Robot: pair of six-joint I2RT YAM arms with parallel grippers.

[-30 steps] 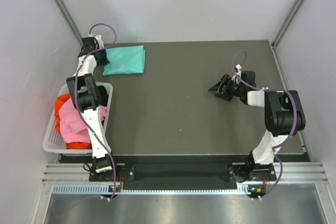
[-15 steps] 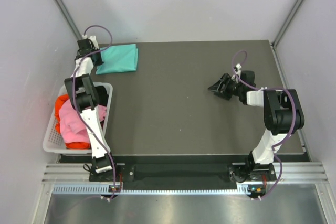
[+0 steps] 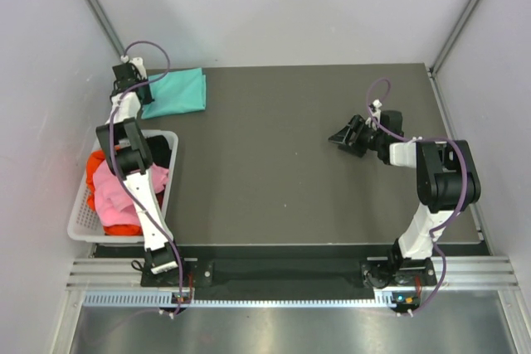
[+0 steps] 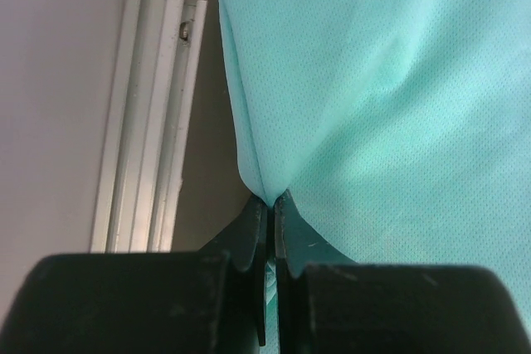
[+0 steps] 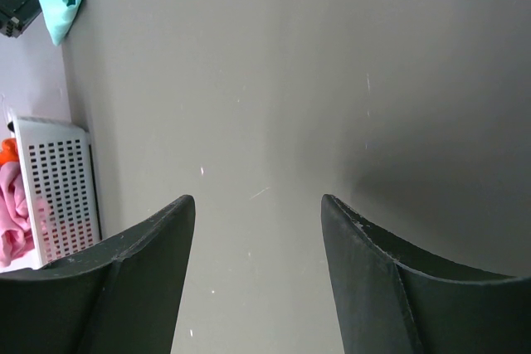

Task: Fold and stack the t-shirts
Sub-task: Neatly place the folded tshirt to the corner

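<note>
My left gripper should pull the teal t-shirt's pinched edge toward the bar, across a bare table strip (image 4: pixel 207 122) to the gripper's left in its wrist view, and let it go.
A folded teal t-shirt (image 3: pixel 177 93) lies at the table's far left corner. My left gripper (image 3: pixel 141 86) is shut on its left edge; in the left wrist view the jaws (image 4: pixel 272 205) pinch a fold of the teal cloth (image 4: pixel 382 97). A pink t-shirt (image 3: pixel 116 188) and a red-orange t-shirt (image 3: pixel 101 159) lie heaped in the white basket (image 3: pixel 80 225). A black shirt shows in the basket too. My right gripper (image 3: pixel 338 139) is open and empty, low over the table at right of centre; its fingers (image 5: pixel 141 263) frame bare table.
The white lattice basket stands on the table at its left edge, beside the left arm; it also shows in the right wrist view (image 5: pixel 58 188). Grey walls and a metal frame post (image 4: pixel 158 97) close in behind the far left corner.
My left gripper has dragged the teal t-shirt leftward and slightly back, toward the far left corner. The right arm has not moved.
</note>
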